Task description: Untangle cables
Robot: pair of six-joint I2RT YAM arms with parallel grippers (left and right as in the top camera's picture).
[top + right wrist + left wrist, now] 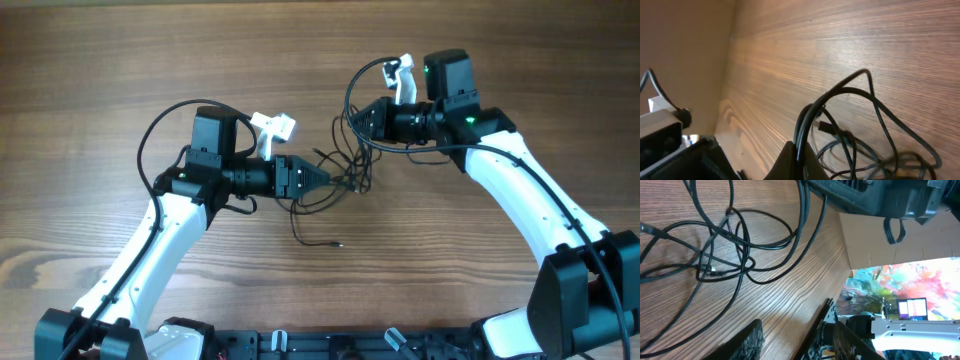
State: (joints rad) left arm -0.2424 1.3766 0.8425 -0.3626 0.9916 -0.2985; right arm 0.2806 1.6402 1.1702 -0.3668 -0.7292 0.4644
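Note:
I will next pull my right gripper away from the tangle and let go of the black cable loop, because there is open wood to its right in the overhead view.
The cables (347,176) are thin black cords lying in a loose tangle on the wooden table between the two arms. One free strand ends in a small plug (338,241) nearer the front. My left gripper (322,180) points right at the tangle's left side. Its fingers (797,346) are open and empty, and the cable loops (725,245) lie ahead of them on the wood. My right gripper (358,118) is at the tangle's upper right. Its fingers (798,159) are shut on a couple of cable strands (855,100), which arc up from the tangle.
The right arm's black body (865,195) hangs over the cables in the left wrist view. The table's edge (815,325) and a beige board (875,235) lie beyond. A black frame (300,345) runs along the front edge.

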